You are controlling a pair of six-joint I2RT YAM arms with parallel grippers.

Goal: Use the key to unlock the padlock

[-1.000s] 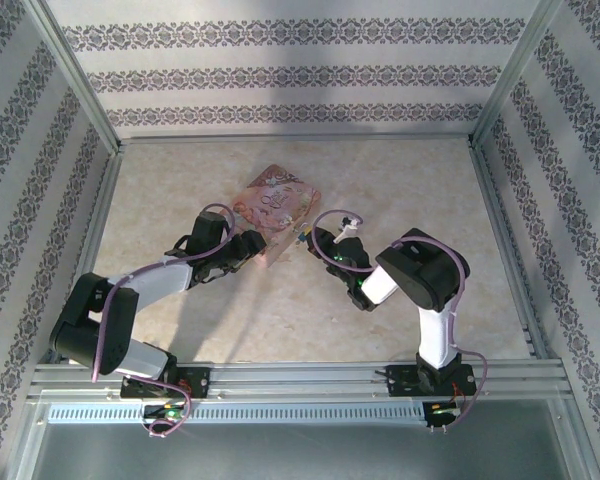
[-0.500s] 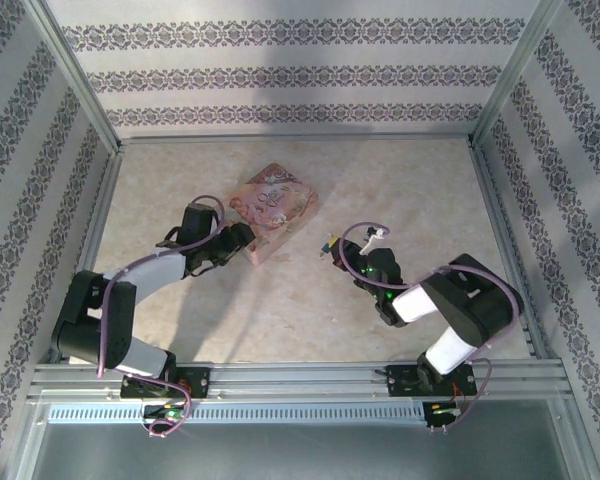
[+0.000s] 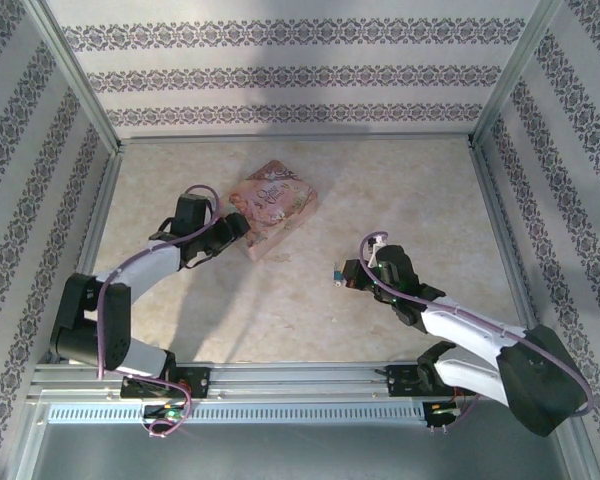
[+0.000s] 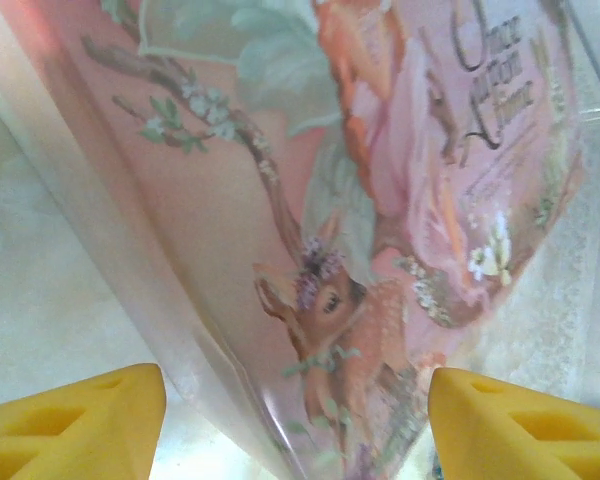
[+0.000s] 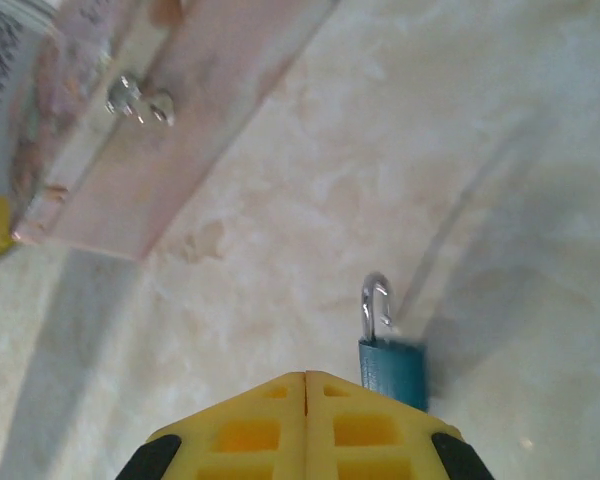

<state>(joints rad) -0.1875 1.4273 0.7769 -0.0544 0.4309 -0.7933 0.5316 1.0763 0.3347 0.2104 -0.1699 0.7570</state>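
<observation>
Next, my right gripper lowers the hanging padlock onto the bare tabletop just below and spreads its fingers to release the padlock, because its shackle stands open.
The padlock (image 5: pixel 392 368), teal with a silvery shackle, sticks out beyond the tip of my right gripper's closed fingers, just right of their centre seam (image 5: pixel 306 378). Its lower part is hidden under the yellow fingers (image 5: pixel 375 425), which are pressed flush together. From above, the padlock (image 3: pixel 335 276) hangs at the right gripper's (image 3: pixel 346 276) tip over bare table, well clear of the pink tin (image 3: pixel 275 203). The key is hidden. My left gripper (image 4: pixel 296 430) stands open, one finger on either side of the tin's (image 4: pixel 310 200) near corner. From above, the left gripper (image 3: pixel 236 229) is at the tin's left edge.
The tin's metal hasp (image 5: pixel 138 100) sits bare on its side wall. Patterned walls and metal rails (image 3: pixel 300 378) enclose the marbled table (image 3: pixel 410 190). Open floor lies between the tin and the right arm.
My right arm has swung back toward the near right, carrying the padlock from the tin out over the table. The left gripper has shifted a little left at the tin's edge.
</observation>
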